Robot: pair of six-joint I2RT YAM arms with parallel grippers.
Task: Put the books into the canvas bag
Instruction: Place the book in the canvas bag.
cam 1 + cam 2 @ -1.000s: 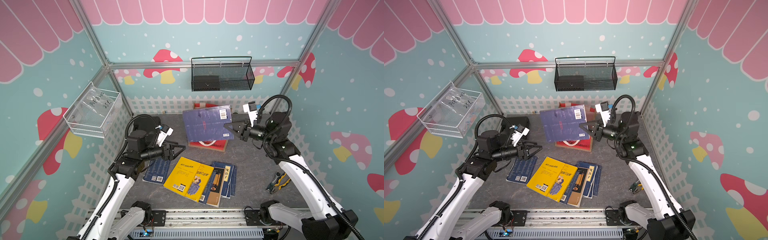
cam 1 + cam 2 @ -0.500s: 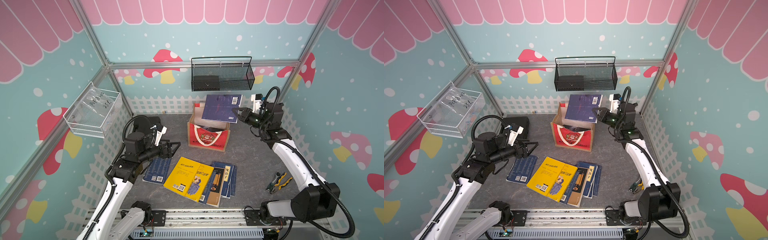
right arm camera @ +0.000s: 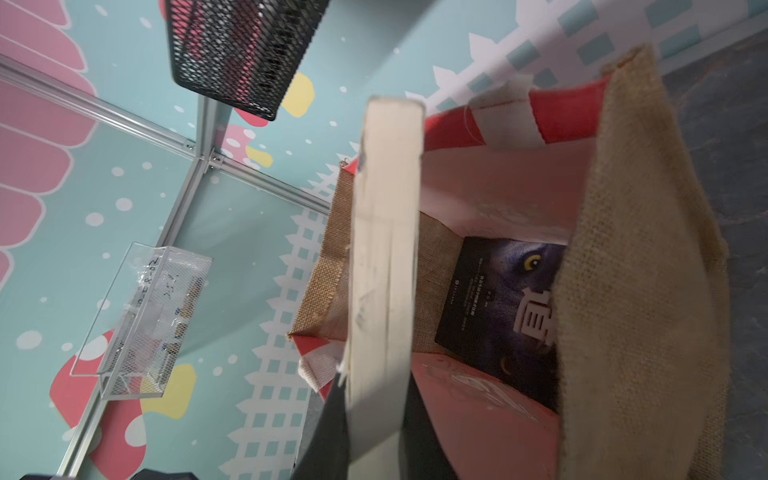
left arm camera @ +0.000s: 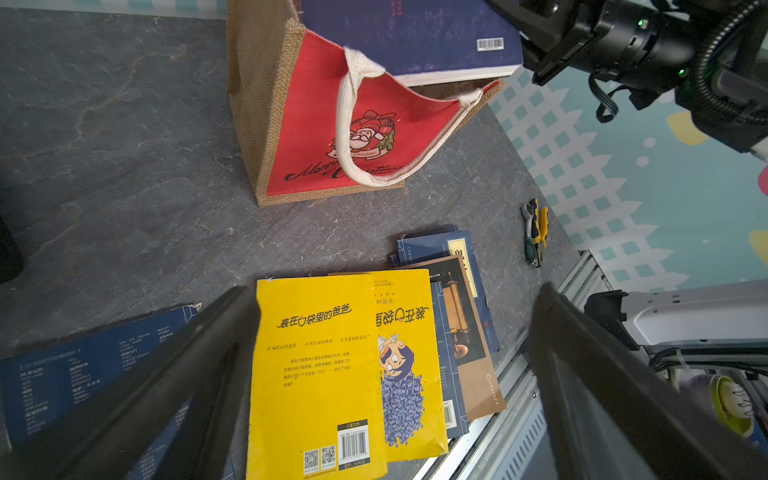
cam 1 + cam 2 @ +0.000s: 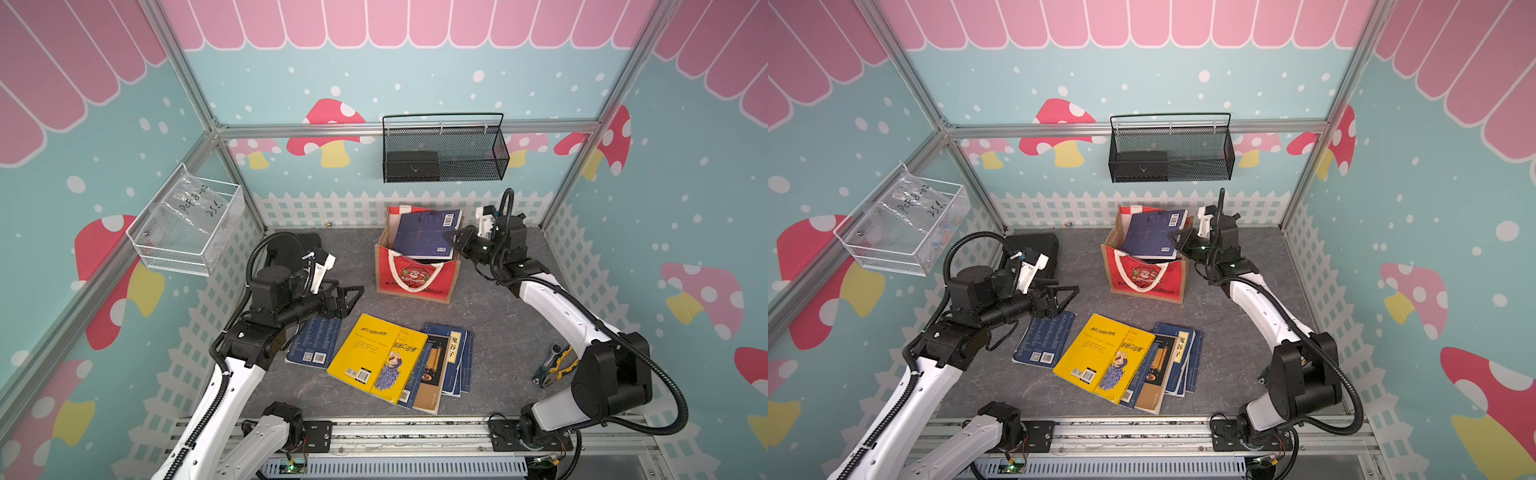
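The dark blue book is still mostly above the bag's rim, so I will lower my right gripper toward the bag's opening point(image 5: 389, 232) point(image 3: 496, 240) and let go of the dark blue book inside.
The canvas bag point(image 5: 415, 274) point(image 5: 1144, 276) point(image 4: 345, 124) stands upright at the back of the table. My right gripper point(image 5: 449, 237) point(image 5: 1174, 240) point(image 3: 376, 395) is shut on a dark blue book point(image 5: 424, 235) point(image 5: 1152, 232) point(image 3: 386, 249), tilted over the bag's mouth with its lower edge inside. Another dark book point(image 3: 507, 303) lies at the bag's bottom. My left gripper point(image 5: 356, 291) point(image 5: 1073, 291) point(image 4: 388, 295) hangs open and empty above the loose books. Among these are a yellow one point(image 5: 374, 357) point(image 4: 324, 365), a blue one point(image 5: 316, 345) and a black-and-tan one point(image 5: 432, 374).
A black mesh basket point(image 5: 444, 153) hangs on the back wall and a white wire basket point(image 5: 183, 224) on the left wall. Pliers point(image 5: 555, 365) lie at the right, behind my right arm. A black case point(image 5: 1030, 249) sits at the back left. A metal rail point(image 5: 415, 432) runs along the front.
My right arm has carried the blue book back and down, from above the table's middle onto the bag's mouth. The left gripper's jaws have spread wider.
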